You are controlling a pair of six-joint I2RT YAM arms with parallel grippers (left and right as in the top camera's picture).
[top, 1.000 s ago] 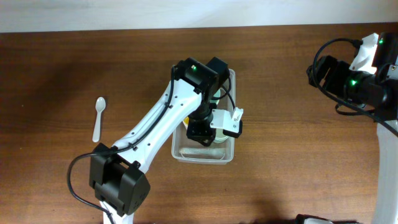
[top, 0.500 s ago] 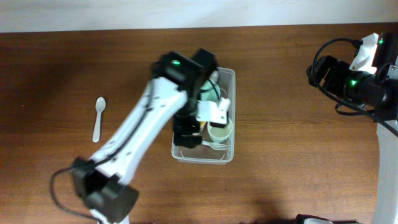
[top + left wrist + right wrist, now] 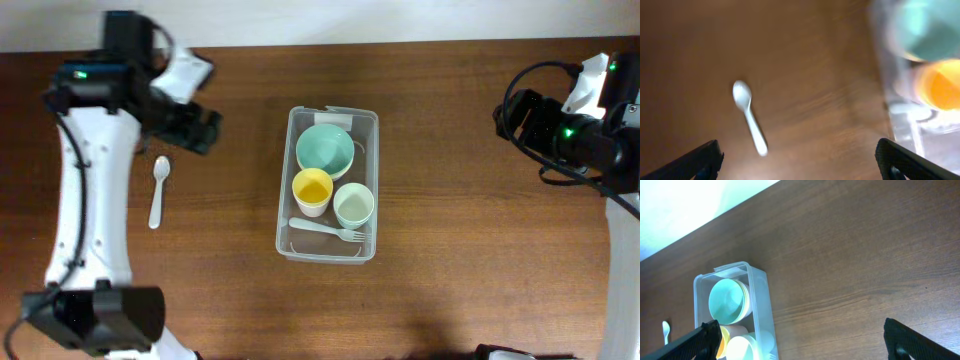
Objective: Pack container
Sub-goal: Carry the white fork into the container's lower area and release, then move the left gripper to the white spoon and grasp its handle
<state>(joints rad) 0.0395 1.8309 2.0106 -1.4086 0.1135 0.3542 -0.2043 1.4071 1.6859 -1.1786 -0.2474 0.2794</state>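
Observation:
The spoon's narrow neck point(image 3: 159, 182) point(image 3: 747, 110) lies below my left gripper and to its left in the overhead view. The gripper moves that way and down to pinch it next.
The clear container point(image 3: 284, 215) stands mid-table, holding a teal bowl point(image 3: 325, 150), a yellow cup point(image 3: 312, 190), a pale green cup point(image 3: 354, 205) and a white fork point(image 3: 325, 230). A white spoon point(image 3: 158, 190) lies on the wood to its left. My left gripper point(image 3: 198, 130) hovers open and empty just above and right of the spoon. In the left wrist view the spoon point(image 3: 750, 117) lies ahead of the open left gripper point(image 3: 800, 162), with the container point(image 3: 890, 100) blurred at the right. My right gripper point(image 3: 518, 115) is far right; the right wrist view shows the gripper point(image 3: 802, 340) open and empty.
The dark wood table point(image 3: 460, 250) ends at a pale wall strip along the back edge. The right arm's cables point(image 3: 545, 75) loop at the far right. The container point(image 3: 757, 310) and spoon point(image 3: 666, 330) also show in the right wrist view.
My left arm has swung from over the container to the far left near the spoon, its jaws opening. The fork now lies uncovered in the container. The right arm has not moved.

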